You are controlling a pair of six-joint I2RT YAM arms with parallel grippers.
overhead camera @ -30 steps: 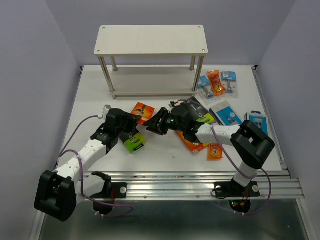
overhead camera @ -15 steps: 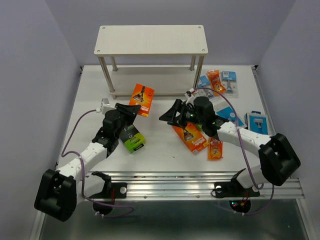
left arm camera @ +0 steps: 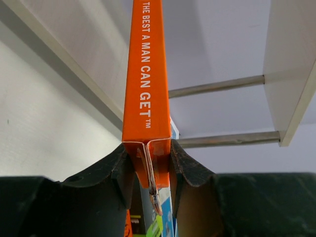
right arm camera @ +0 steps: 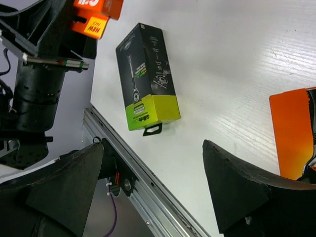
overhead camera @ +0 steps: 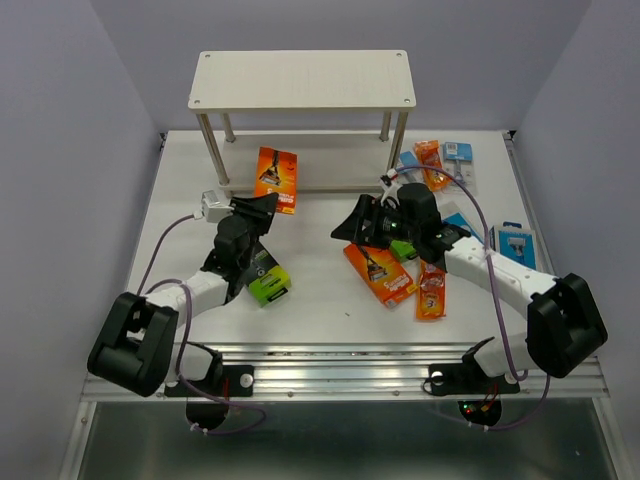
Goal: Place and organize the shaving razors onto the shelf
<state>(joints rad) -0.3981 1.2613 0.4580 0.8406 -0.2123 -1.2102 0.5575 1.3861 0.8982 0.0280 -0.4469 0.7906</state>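
Note:
My left gripper next needs to move outward and down to release the orange pack on the shelf's lower board (overhead camera: 248, 162) (left arm camera: 98, 44), as it lies outward and below my gripper.
My left gripper (overhead camera: 264, 206) is shut on an orange razor pack (overhead camera: 277, 180), which lies flat in its grip and reaches in over the front of the shelf's (overhead camera: 303, 80) lower board. In the left wrist view the orange pack (left arm camera: 147, 74) runs edge-on between the left gripper's (left arm camera: 148, 159) jaws, and the shelf (left arm camera: 291, 59) boards and posts lie beyond it. My right gripper (overhead camera: 352, 226) hangs open and empty over the table's middle. The right wrist view has the right gripper (right arm camera: 154, 181) wide apart above bare table, near a black-and-lime box (right arm camera: 145, 74).
The black-and-lime box (overhead camera: 266, 281) lies by the left arm. An orange flat pack (overhead camera: 380, 272) and a small orange pack (overhead camera: 430, 297) lie under the right arm. Several more packs (overhead camera: 440, 163) and a blue card (overhead camera: 515, 241) lie at the back right. A metal rail (right arm camera: 148, 197) edges the table.
My left gripper has carried the orange pack from the table's middle up toward the shelf. The right gripper has opened and drawn back to the right.

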